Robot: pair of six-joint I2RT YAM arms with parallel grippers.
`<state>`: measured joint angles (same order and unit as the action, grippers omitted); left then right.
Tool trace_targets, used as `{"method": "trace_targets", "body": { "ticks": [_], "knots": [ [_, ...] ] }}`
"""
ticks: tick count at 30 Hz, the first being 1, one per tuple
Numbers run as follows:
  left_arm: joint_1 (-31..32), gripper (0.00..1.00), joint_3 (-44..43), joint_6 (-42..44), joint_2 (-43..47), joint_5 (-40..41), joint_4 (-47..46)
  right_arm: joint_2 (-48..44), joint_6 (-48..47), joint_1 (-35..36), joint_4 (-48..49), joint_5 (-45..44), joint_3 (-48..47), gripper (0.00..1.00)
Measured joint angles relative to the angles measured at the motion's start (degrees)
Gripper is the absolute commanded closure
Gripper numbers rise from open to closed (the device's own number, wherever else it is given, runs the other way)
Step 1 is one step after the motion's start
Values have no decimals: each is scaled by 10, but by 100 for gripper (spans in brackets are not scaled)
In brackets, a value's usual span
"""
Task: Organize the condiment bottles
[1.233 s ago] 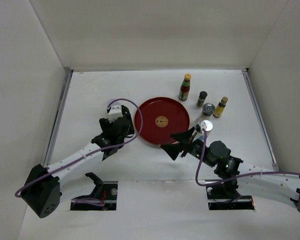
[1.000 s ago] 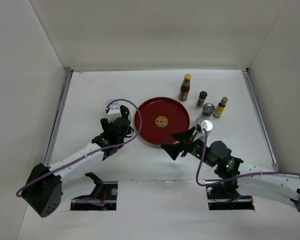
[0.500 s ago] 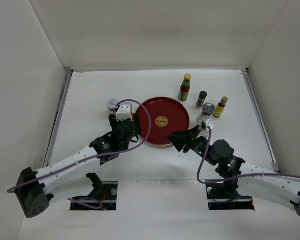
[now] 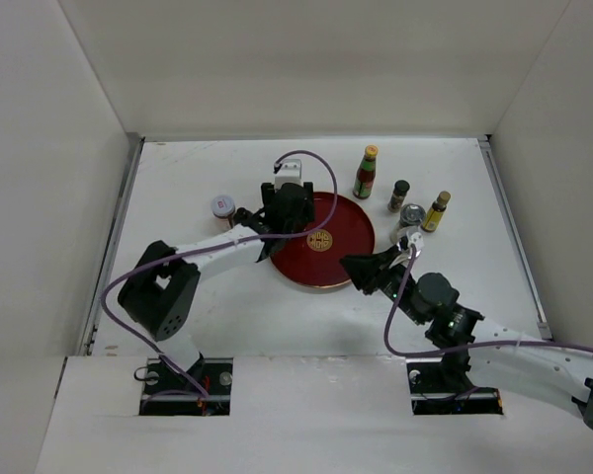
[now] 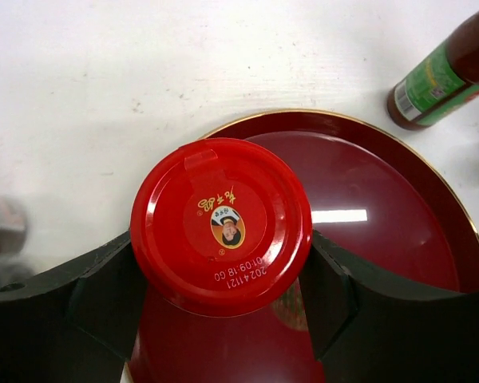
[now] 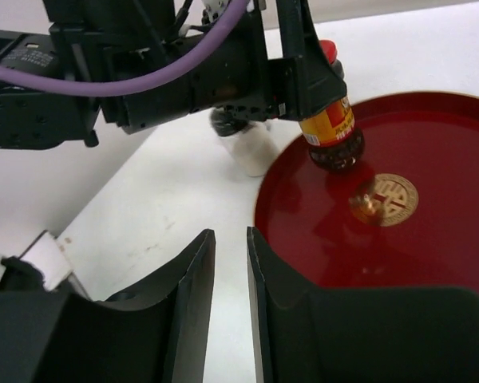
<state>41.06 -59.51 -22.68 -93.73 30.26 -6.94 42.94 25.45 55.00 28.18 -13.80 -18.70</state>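
Observation:
The bottle in the robot's left gripper should move slightly outward and down next, and then be let go inside the rim of the red tray (image 5: 383,207).
My left gripper (image 5: 221,279) is shut on a red-capped bottle (image 5: 221,223) and holds it upright over the left part of the red tray (image 5: 383,207). The right wrist view shows that bottle (image 6: 331,128) with a yellow and red label, its base just above the tray (image 6: 431,239). From above, the left gripper (image 4: 287,212) hides the bottle. My right gripper (image 4: 356,269) sits at the tray's near right rim. Its jaws (image 6: 230,233) are almost together with only a thin slit, and nothing is between them.
A white jar (image 4: 222,205) stands left of the tray. Right of the tray (image 4: 346,212) are a red sauce bottle (image 4: 366,173), a black-capped bottle (image 4: 399,195), a silver-lidded jar (image 4: 411,214), a yellow bottle (image 4: 436,211) and a white-capped one (image 4: 407,237). Walls enclose the table.
The left arm has swung right, carrying the red-capped bottle from beside the tray to over it, uncovering the white jar. The right gripper's jaws went from wide open to nearly together.

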Motion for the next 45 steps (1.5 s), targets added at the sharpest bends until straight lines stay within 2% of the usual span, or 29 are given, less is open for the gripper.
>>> {"method": "trace_targets", "body": {
  "ticks": [8,9,11,13,14,17,20,21,22,24,25,26,27,28,30,31,34,36,37,39,40,41,45],
  "knots": [
    [-20,63,-61,9,-89,-35,-28,5,-2,32,-7,-44,0,67],
    [-21,60,-66,9,-96,-39,-33,6,-2,32,-7,-47,0,67],
    [-24,38,-74,12,-108,-41,-47,7,-2,32,-7,-52,0,62],
    [-24,23,-74,13,-111,-42,-55,7,-2,32,-7,-55,0,58],
    [-24,19,-74,15,-111,-42,-61,8,-2,32,-7,-55,0,57],
    [-21,12,-71,18,-101,-40,-87,8,-4,31,-7,-57,0,52],
    [-12,12,-40,22,-49,-37,-97,5,-4,30,-7,-58,0,50],
    [-8,13,-23,23,-21,-35,-99,2,-5,29,-7,-58,0,53],
    [-5,13,-3,24,14,-31,-102,-2,-6,28,-7,-59,0,62],
    [3,14,38,25,85,-22,-110,-12,-13,27,-7,-60,0,84],
    [6,15,62,26,124,-16,-115,-17,-16,27,-7,-62,0,90],
    [8,15,88,26,163,-9,-120,-22,-16,27,-7,-64,0,91],
    [7,15,111,26,197,0,-122,-25,-17,27,-7,-68,0,90],
    [5,15,137,24,232,13,-121,-26,-17,27,-7,-72,0,84],
    [0,15,180,17,283,40,-114,-20,-14,27,-12,-80,-3,57],
    [-4,15,197,12,301,51,-106,-14,-13,27,-16,-86,-6,51],
    [-24,15,222,-2,312,67,-73,11,-15,30,-23,-96,-14,38],
    [-36,14,226,-11,299,67,-53,21,-17,41,-25,-98,-15,22],
    [-41,14,227,-14,290,67,-48,22,-21,50,-25,-98,-15,24],
    [-52,14,226,-18,263,66,-44,20,-38,75,-19,-96,-15,53],
    [-56,14,226,-18,246,66,-41,18,-46,88,-13,-95,-15,64],
    [-59,14,226,-18,231,67,-39,17,-53,97,-7,-94,-14,70],
    [-70,15,223,-19,180,67,-31,26,-67,110,9,-93,-15,72]
  ]
}}
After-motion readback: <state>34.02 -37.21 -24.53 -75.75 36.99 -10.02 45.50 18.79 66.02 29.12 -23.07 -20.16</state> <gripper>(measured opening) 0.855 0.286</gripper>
